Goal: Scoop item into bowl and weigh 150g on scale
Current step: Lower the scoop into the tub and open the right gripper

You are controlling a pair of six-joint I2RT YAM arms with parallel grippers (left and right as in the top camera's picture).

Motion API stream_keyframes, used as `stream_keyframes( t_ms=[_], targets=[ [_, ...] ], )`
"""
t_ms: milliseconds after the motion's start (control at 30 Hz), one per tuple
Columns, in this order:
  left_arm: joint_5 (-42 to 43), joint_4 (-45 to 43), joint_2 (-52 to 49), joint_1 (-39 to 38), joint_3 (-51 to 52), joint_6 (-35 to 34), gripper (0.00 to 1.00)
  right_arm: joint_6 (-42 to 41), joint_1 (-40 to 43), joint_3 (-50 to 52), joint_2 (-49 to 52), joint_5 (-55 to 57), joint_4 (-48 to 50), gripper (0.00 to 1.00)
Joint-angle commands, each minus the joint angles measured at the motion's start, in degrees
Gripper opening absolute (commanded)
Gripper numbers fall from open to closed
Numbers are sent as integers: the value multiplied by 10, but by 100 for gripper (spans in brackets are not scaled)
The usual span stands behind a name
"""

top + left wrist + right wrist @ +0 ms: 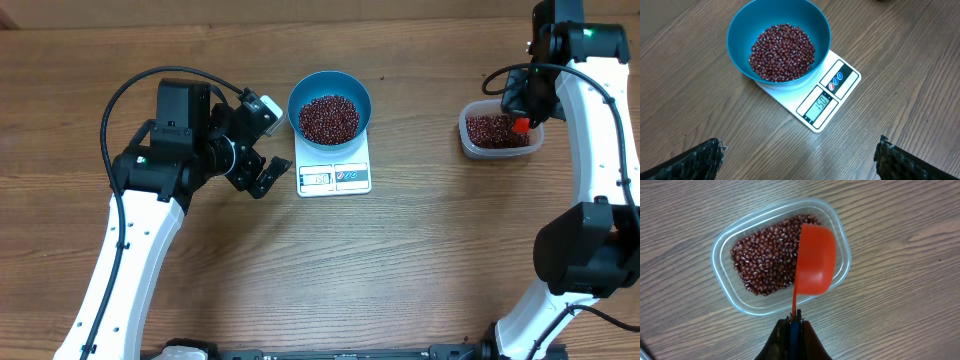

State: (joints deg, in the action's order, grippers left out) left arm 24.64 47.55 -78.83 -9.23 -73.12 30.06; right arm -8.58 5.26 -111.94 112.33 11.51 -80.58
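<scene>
The scale point(335, 178) already shows the target weight, so my right gripper needs to turn and move down next, put the scoop on the beans in the clear tub and then let go of it.
The blue bowl point(298, 98) point(740, 35) stands on the white scale point(335, 178) point(826, 102) and holds a heap of dark red-brown beans point(328, 118) point(782, 52). The scale's display reads 150 in the left wrist view. My left gripper point(272, 145) point(799, 155) hovers just left of the scale, jaws wide open and empty. At the far right, my right gripper point(527, 112) point(795, 316) is shut on the thin handle of an orange-red scoop point(521, 125) point(815, 260). The scoop hangs over the clear tub, tipped on its side, with no beans showing in it.
The clear rounded tub point(465, 132) point(716, 262) at the right holds more beans point(488, 130) point(765, 260). The left arm's black cable point(150, 78) loops above its wrist. Bare wood table lies between the scale and the tub.
</scene>
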Motion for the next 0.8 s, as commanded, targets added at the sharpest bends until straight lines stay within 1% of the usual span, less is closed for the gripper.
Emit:
stream_keyframes(
  t_ms=[0,133,233,333,467,600,767],
  targets=[
    [3,-2,-3,2,-12,6,99,-8,2,5,-15,18,3,4],
    [3,-2,-2,2,-12,6,100,-9,2,5,-15,-21,4,4],
    [3,-2,-2,2,-12,6,100,-8,11,7,-15,-103,4,4],
    [3,-2,-2,2,-12,6,99,-9,30,17,-15,-155,4,4],
    [3,-2,-2,2,-12,6,100,-11,78,47,-15,-258,26,4],
    [3,-2,-2,2,-12,6,100,-11,134,90,-15,-372,77,4],
    [3,-2,-2,2,-12,6,100,-21,185,124,-15,-439,112,4]
  ],
)
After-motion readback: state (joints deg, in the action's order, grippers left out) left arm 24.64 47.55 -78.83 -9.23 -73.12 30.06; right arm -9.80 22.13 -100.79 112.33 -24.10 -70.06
